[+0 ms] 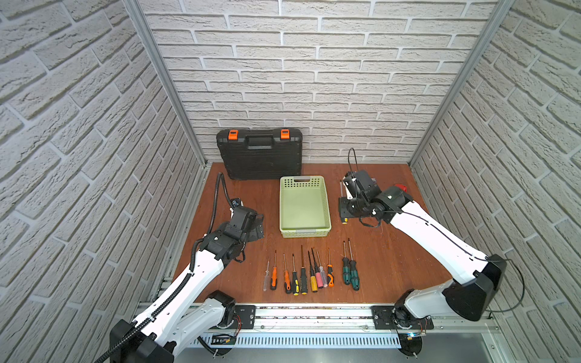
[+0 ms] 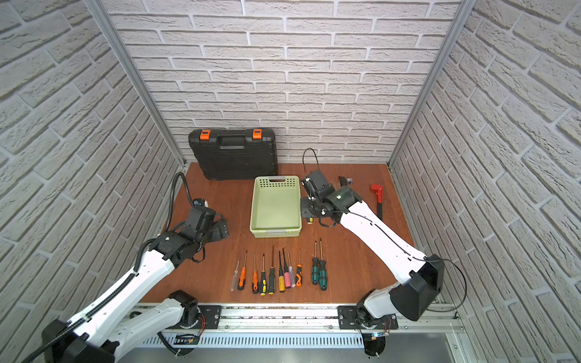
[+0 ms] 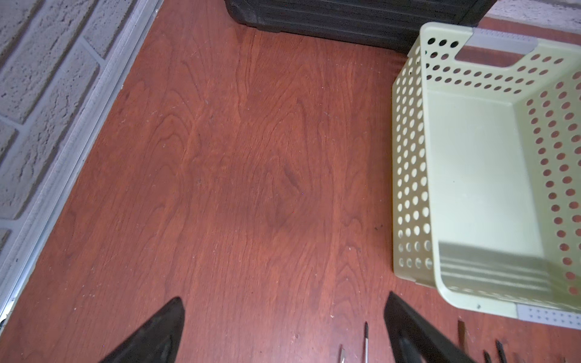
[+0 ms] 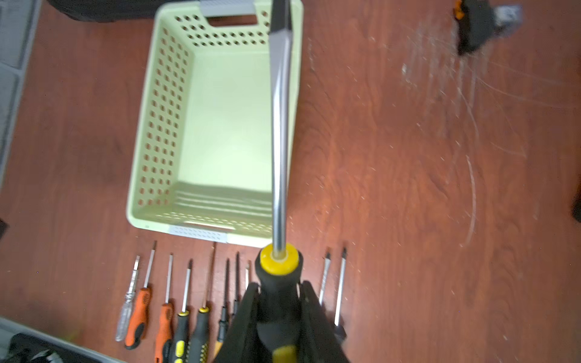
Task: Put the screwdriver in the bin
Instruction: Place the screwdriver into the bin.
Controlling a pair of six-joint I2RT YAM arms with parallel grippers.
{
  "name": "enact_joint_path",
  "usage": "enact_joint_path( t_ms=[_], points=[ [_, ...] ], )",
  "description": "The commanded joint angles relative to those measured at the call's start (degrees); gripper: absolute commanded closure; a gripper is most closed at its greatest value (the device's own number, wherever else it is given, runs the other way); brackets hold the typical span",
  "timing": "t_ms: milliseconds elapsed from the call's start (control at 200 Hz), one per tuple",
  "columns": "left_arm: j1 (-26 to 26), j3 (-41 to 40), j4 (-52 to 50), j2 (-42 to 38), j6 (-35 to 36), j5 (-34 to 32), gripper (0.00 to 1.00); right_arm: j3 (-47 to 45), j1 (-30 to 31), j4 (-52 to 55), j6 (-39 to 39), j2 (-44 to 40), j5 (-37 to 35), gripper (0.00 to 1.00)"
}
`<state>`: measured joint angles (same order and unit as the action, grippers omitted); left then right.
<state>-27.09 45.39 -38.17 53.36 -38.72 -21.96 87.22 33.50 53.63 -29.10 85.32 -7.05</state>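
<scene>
I need to move my right gripper across the bin's side next and down to release the screwdriver's handle, as the bin's empty bottom is below it, toward my left gripper.
A screwdriver [image 4: 279,141] with a black and yellow handle and a long steel shaft is held off the table by my right gripper [image 4: 279,286], which is shut on its handle. In a top view its shaft [image 1: 341,188] points towards the back wall, just right of the bin. The bin [image 1: 282,204] is a pale green perforated basket at the table's middle, with nothing in it; in the right wrist view the shaft crosses its right wall [image 4: 160,125]. My left gripper [image 3: 285,298] hangs open over bare wood left of the bin [image 3: 410,173].
A row of several screwdrivers [image 1: 303,273] lies in front of the bin, with two green-handled ones [image 1: 350,273] at its right end. A black toolcase [image 1: 259,154] leans on the back wall. A red wrench [image 2: 377,195] lies at the right.
</scene>
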Motion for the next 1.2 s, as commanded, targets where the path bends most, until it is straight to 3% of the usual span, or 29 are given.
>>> enact_joint_path(
  t_ms=[0,185,410,795,1195],
  points=[
    [0.1,0.3,-4.6,-1.8,-3.7,1.7,0.02,5.9,0.3,-3.9,5.4,6.5,6.7,0.94],
    [-0.1,-1.2,-6.1,-6.1,-5.3,1.7,0.02,14.6,0.5,-4.8,6.1,18.4,10.0,0.94],
    [0.0,-1.9,-6.6,-8.8,-4.5,0.2,0.02,18.2,0.4,-4.0,6.1,27.1,8.0,0.95],
    [0.1,-3.7,-5.5,-9.6,-4.3,1.4,0.02,15.8,-1.3,-6.7,2.5,34.8,9.3,0.95],
    [0.1,-3.9,-2.9,-7.3,-4.1,2.5,0.02,10.7,-2.0,-10.8,0.0,36.0,8.5,0.93]
  ],
)
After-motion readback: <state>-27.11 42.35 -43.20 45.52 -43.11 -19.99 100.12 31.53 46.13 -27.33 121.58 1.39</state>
